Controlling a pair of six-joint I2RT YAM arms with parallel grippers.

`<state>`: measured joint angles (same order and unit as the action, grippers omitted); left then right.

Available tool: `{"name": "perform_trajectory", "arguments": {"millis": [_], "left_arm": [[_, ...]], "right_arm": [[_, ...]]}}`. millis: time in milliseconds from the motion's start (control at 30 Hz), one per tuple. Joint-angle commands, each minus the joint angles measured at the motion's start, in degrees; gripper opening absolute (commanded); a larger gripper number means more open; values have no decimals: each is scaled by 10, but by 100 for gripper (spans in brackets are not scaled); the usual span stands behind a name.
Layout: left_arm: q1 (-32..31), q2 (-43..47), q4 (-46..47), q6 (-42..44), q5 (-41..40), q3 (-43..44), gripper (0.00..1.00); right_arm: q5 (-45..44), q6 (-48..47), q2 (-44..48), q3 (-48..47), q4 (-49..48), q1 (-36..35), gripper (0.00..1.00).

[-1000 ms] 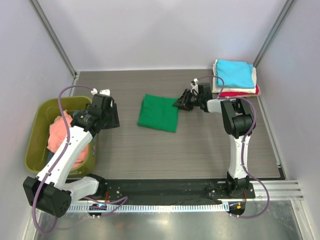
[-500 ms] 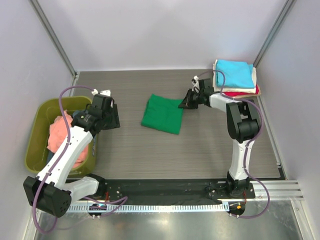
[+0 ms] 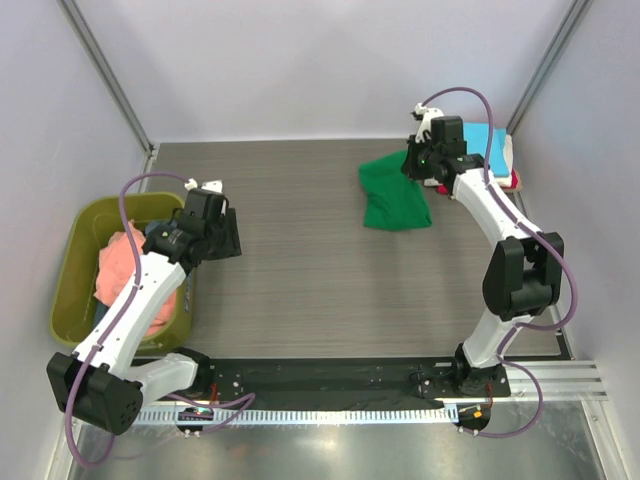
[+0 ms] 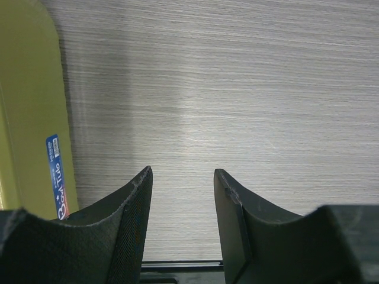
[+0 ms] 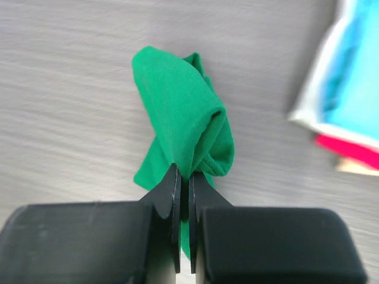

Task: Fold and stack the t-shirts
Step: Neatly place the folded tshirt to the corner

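Observation:
I will next carry the green t-shirt [image 3: 393, 196] with my right gripper over the cyan t-shirt [image 3: 477, 142] and let go of it there, because the stack is to the gripper's right in the top view.
My right gripper [image 3: 418, 166] [image 5: 183, 171] is shut on the bright green t-shirt [image 3: 393, 196] [image 5: 180, 124], which hangs bunched from the jaws above the table, just left of the stack. That stack [image 3: 492, 152] [image 5: 349, 100] at the back right has a cyan t-shirt on top, with cream and red edges showing beneath. A salmon-pink t-shirt [image 3: 122, 270] lies crumpled in the olive tub. Beside the tub's right rim, my left gripper [image 3: 212, 232] [image 4: 180, 177] hovers open over bare table with nothing between its fingers.
The olive-green plastic tub [image 3: 72, 262] [image 4: 23, 118] stands at the left edge of the table. Grey walls and metal frame posts close in the table on three sides. A black rail runs along the near edge by the arm bases.
My right gripper closed on the green t-shirt's right edge and carried it up and to the right, toward the stack. The left arm has stayed still.

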<state>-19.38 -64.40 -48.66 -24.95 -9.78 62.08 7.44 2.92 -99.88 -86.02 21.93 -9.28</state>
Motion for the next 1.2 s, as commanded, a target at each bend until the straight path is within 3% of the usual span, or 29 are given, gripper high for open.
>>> {"name": "perform_trajectory", "arguments": {"millis": [0, 500, 1167], "left_arm": [[4, -3, 16, 10, 8, -2, 47], [4, -20, 16, 11, 9, -1, 47], [3, -34, 14, 10, 7, 0, 46]], "right_arm": [[-50, -77, 36, -47, -4, 19, 1], [15, -105, 41, -180, -8, 117, 1], [38, -149, -4, -282, 11, 131, 1]]}}
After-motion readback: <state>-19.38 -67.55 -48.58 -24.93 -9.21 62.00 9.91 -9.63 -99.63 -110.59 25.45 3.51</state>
